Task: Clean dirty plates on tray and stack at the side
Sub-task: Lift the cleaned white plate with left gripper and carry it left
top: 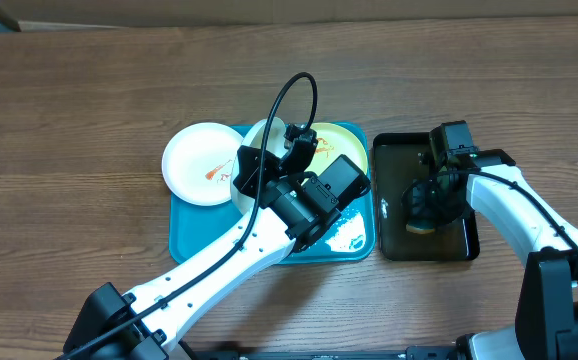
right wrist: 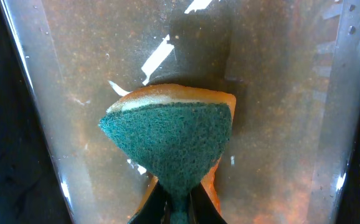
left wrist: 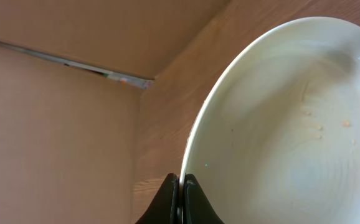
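The left gripper swings below and to the left in the overhead view next, then down to release on clear tabletop beyond the sauce-smeared plate (top: 97, 192).
My left gripper (left wrist: 181, 186) is shut on the rim of a white plate (left wrist: 279, 137), which is tilted up and shows only faint specks. From above, that plate (top: 257, 135) stands over the back of the teal tray (top: 209, 240), with the left gripper (top: 291, 140) at its edge. Another white plate (top: 197, 163), smeared with orange sauce, overlaps the tray's back-left corner. A lime-green rimmed plate (top: 341, 140) lies at the tray's back right. My right gripper (right wrist: 180, 199) is shut on a green-and-orange sponge (right wrist: 174, 137).
The sponge (top: 427, 218) and right gripper (top: 431, 205) are down in the black tray (top: 394, 150), which holds murky brownish water (right wrist: 279, 93). White glare (top: 349, 235) lies on the teal tray's wet front right. Cardboard walls run along the table's far edge.
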Tool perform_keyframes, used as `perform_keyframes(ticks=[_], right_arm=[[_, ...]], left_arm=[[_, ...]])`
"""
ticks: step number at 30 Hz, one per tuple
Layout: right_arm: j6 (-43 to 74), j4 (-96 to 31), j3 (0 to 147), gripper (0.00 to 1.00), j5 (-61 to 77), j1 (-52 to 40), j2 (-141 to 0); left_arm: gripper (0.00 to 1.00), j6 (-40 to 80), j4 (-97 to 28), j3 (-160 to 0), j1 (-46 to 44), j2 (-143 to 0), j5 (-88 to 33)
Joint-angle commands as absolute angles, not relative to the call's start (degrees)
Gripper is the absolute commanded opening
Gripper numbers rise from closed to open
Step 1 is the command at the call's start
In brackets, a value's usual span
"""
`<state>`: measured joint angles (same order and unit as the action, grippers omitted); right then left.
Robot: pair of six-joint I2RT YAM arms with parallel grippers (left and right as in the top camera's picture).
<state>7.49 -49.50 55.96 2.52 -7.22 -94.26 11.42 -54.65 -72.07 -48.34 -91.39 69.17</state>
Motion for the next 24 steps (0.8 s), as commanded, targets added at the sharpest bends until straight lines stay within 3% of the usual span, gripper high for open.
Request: perform_keyframes(ticks=[1, 14, 20, 24], right_arm=[[7.7, -49.2, 55.9, 0.04, 2.0, -7.2, -94.0], [7.7, -49.2, 55.9, 0.04, 2.0, -7.2, -94.0], [7.7, -49.2, 55.9, 0.04, 2.0, -7.2, -94.0], [7.7, -49.2, 55.9, 0.04, 2.0, -7.2, -94.0]], left_arm=[[0.04, 11.8, -54.5, -73.6, -48.6, -90.1, 72.2], [0.04, 14.4, -55.8, -73.6, -47.3, -89.8, 71.0], [0.04, 18.4, -61.5, -75.1, -41.8, -86.5, 60.1], [0.04, 19.9, -63.7, -77.9, -33.1, -82.6, 48.5]])
